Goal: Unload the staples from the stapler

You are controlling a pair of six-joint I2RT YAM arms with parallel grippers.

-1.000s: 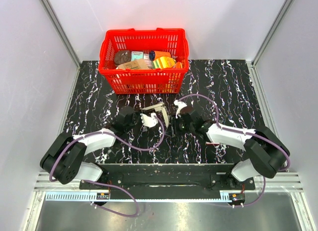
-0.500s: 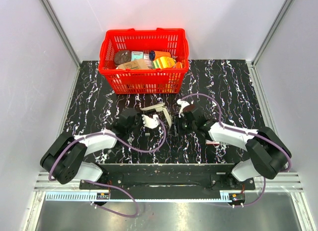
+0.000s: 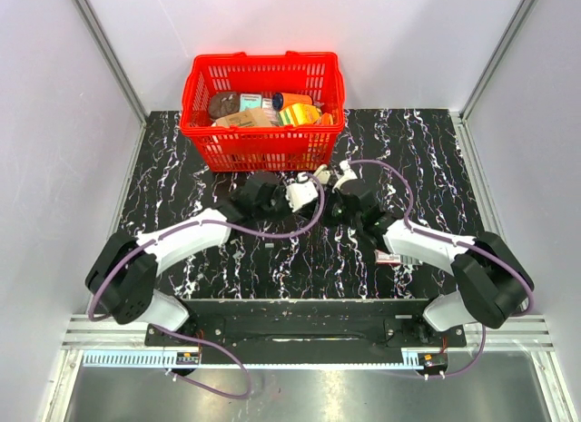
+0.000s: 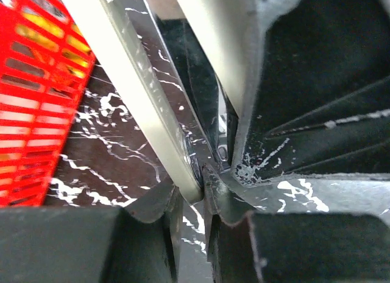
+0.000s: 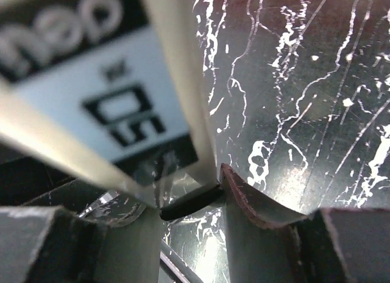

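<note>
The patch of bare marbled tabletop below is clear, so my right gripper needs to lower the stapler onto it next and let go there.
The stapler [image 3: 319,179] is held above the table between both grippers, just in front of the red basket. My left gripper [image 3: 306,188] is shut on it. In the left wrist view its pale metal strip [image 4: 131,88] runs down from the top left and ends pinched between my jaws [image 4: 198,188]. My right gripper [image 3: 336,188] is shut on the other end. In the right wrist view the pale part with a black-and-white label [image 5: 116,94] fills the upper left, and its lower edge is gripped between my jaws [image 5: 190,201].
The red basket [image 3: 263,142], full of packaged goods, stands at the back centre, close behind the grippers, and shows in the left wrist view [image 4: 33,94]. A small white-and-red box [image 3: 388,256] lies by the right forearm. A small pale bit [image 3: 270,247] lies on the marbled table.
Both grippers have carried the stapler away from the bases and slightly right, up close to the front of the basket. Both arms are stretched out further.
</note>
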